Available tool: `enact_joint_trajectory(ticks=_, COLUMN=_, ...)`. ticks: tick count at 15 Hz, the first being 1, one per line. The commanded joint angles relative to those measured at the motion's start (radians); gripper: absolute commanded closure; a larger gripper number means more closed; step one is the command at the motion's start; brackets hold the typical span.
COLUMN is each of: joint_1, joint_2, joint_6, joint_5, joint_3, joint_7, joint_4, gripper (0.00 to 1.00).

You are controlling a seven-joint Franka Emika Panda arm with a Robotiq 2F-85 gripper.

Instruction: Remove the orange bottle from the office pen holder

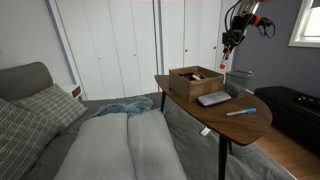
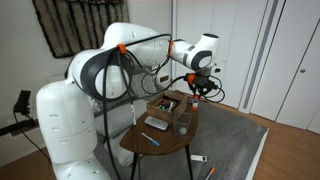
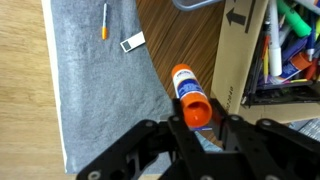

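Observation:
My gripper will move toward the brown cardboard box and go down over the tabletop [image 2: 190, 111] [image 3: 206, 52] right next to the box, since that part of the tabletop is clear.
My gripper [image 3: 197, 122] is shut on the orange glue stick [image 3: 186, 92], a small orange-red tube with a white and blue label, and holds it in the air above the table. In both exterior views the gripper [image 1: 228, 47] [image 2: 197, 90] hangs high over the table's edge near the box, beside the grey mesh pen holder [image 1: 240, 80] [image 2: 183, 122], with the glue stick [image 1: 223, 64] [image 2: 195, 98] at its tips, clear of the pen holder. In the wrist view a grey rim at the top edge [image 3: 195, 4] may be the pen holder.
A low brown cardboard box [image 1: 195, 80] [image 3: 232, 60] holding pens stands beside the pen holder on the small wooden table [image 1: 215, 120]. A flat grey object [image 1: 213, 98] and a blue pen [image 1: 241, 112] lie near the front. A sofa [image 1: 60, 130] stands beside the table. An orange pen [image 3: 104, 22] lies on the floor.

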Motion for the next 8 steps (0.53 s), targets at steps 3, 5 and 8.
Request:
enact_joint_trajectory(ticks=3, joint_1=0.014, joint_2=0.071, joint_6=0.091, joint_5=-0.024, joint_3=0.071, joint_7=0.072, joint_4=-0.001, gripper=0.92)
enact_joint_trajectory(ticks=5, joint_1=0.02, joint_2=0.084, joint_6=0.139, joint_5=-0.039, joint_3=0.084, joint_7=0.093, joint_4=-0.019, gripper=0.92)
enact_joint_trajectory(ticks=8, joint_1=0.023, joint_2=0.108, joint_6=0.174, joint_5=-0.068, joint_3=0.089, joint_7=0.13, joint_4=-0.031, gripper=0.92)
